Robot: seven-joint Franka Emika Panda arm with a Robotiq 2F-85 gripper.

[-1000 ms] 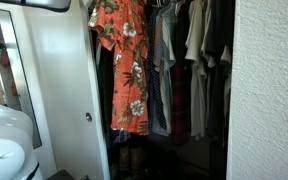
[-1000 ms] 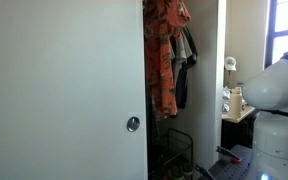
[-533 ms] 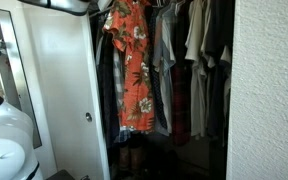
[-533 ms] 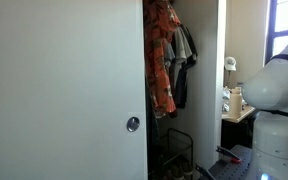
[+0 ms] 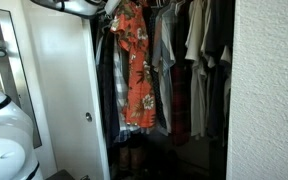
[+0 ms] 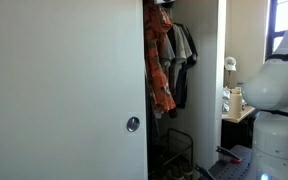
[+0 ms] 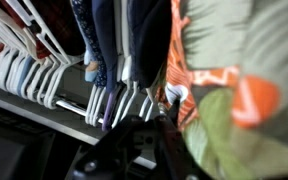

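Note:
Next, my gripper moves outward into the closet with the orange shirt (image 5: 136, 70) toward the bar by the white hangers, since the other garments hang there.
An orange floral shirt (image 5: 136, 70) hangs on a hanger at the left end of a closet rail; it also shows past the door edge (image 6: 160, 60). My gripper (image 5: 101, 8) is at the very top of the opening, just left of the shirt's collar, mostly cut off by the frame. In the wrist view the dark gripper (image 7: 134, 150) fills the bottom, blurred, its jaws together below white hangers (image 7: 119, 100), with the orange shirt (image 7: 234, 90) right beside it. The grip point itself is hidden.
A white sliding door (image 5: 64, 100) with a round pull (image 6: 132, 124) covers the closet's left part. Dark and grey garments (image 5: 194, 60) crowd the rail (image 7: 34, 108). A textured wall (image 5: 269, 90) bounds the right. A metal shoe rack (image 6: 179, 150) sits low inside.
The orange shirt has shifted deeper into the closet toward the other clothes and turned edge-on, looking narrower. The arm at the top moved with it.

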